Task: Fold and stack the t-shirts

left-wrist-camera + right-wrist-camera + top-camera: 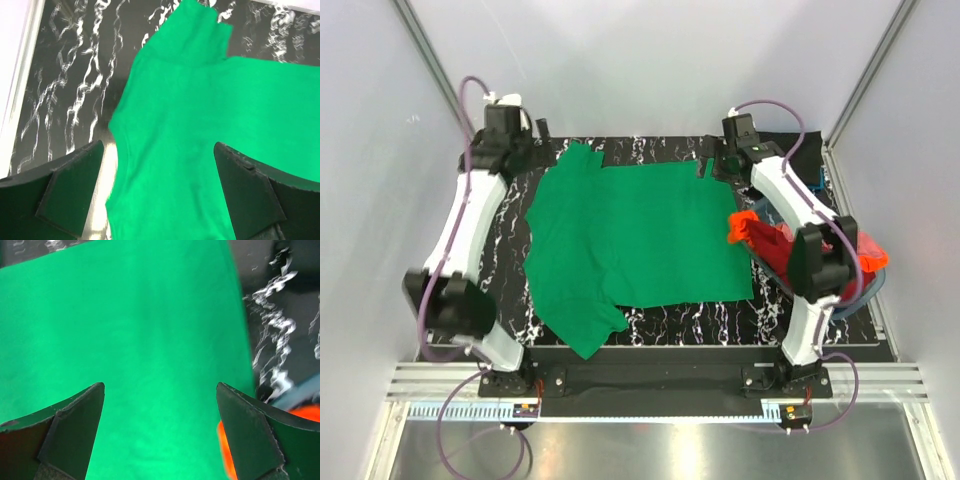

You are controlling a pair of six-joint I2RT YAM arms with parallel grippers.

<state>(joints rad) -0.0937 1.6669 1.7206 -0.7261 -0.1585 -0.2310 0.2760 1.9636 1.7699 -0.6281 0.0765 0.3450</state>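
Observation:
The near sleeve's outer corner [585,352] pokes past the table's front edge, so my left gripper travels back toward the base and down onto that corner next.
A bright green t-shirt [640,240] lies spread flat on the black marbled table [505,270], its sleeves at the far left and near left. My left gripper [538,150] is open and empty above the shirt's far left corner; the left wrist view shows the green shirt [200,110] with a sleeve between its open jaws [159,145]. My right gripper [712,166] is open and empty above the shirt's far right corner; the right wrist view shows flat green cloth [125,330] under its open jaws [160,385]. Maroon-red [777,250] and orange [742,226] shirts sit in a heap at the right.
A clear plastic tub [876,282] stands at the table's right edge, holding the red and orange shirts. Dark cloth [807,150] lies at the far right corner. Grey walls close in the left, back and right sides. An orange edge [224,450] shows in the right wrist view.

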